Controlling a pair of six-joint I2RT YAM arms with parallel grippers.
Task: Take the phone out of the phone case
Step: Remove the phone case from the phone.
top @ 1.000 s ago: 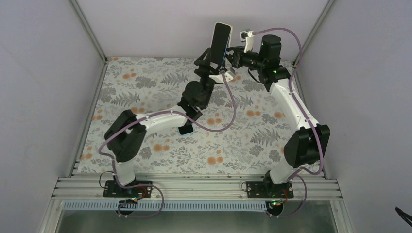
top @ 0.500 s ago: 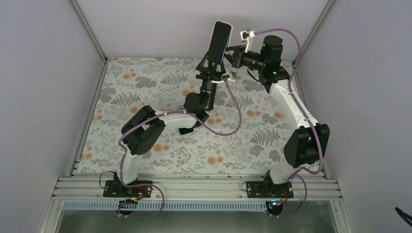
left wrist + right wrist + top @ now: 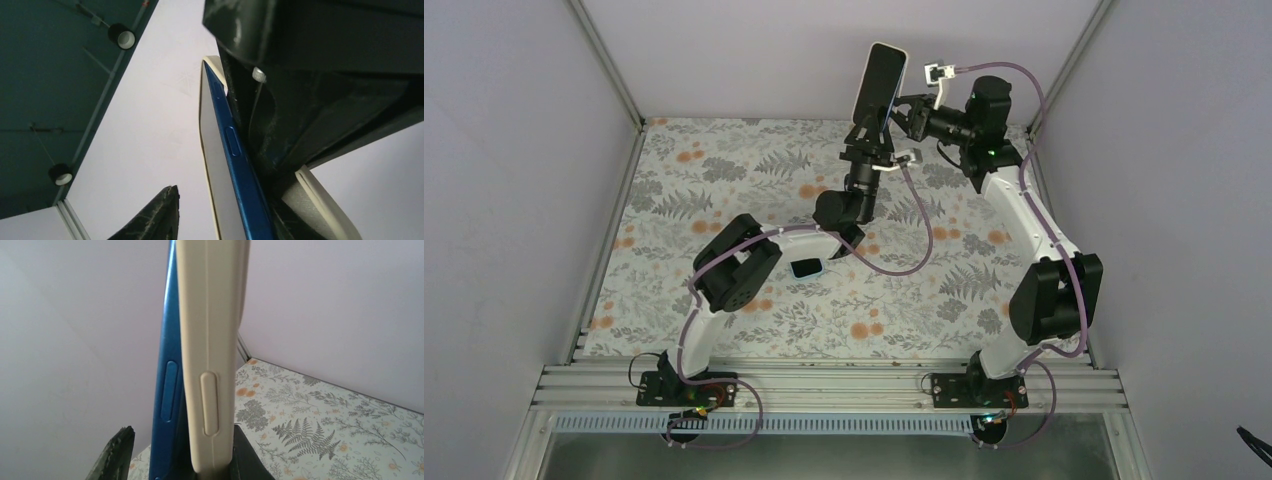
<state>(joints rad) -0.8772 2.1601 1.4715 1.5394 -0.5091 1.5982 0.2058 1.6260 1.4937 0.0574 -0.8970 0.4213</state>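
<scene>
I will next pull my right gripper back and down to let go of the phone case on the bare floral table cover, because the phone's blue edge is apart from the case.
The phone [image 3: 879,78] is held upright high above the back of the table, dark screen facing the top camera. In the right wrist view its blue edge [image 3: 169,390] stands apart from the cream phone case [image 3: 210,365], which still covers its back. My right gripper [image 3: 911,113] is shut on the phone case from the right. My left gripper [image 3: 871,128] reaches up from below, open around the phone's lower part. In the left wrist view one of its fingers [image 3: 157,215] stays off the phone's blue edge [image 3: 235,165], with a gap between them.
A small dark object with a light blue rim [image 3: 807,267] lies on the floral table cover [image 3: 674,200] under the left arm. Pale walls and metal frame posts [image 3: 609,60] close in the table at back and sides.
The left arm has stretched further up and right under the phone, and its jaws have narrowed around it. The right gripper has kept its hold; the phone shifted slightly right.
</scene>
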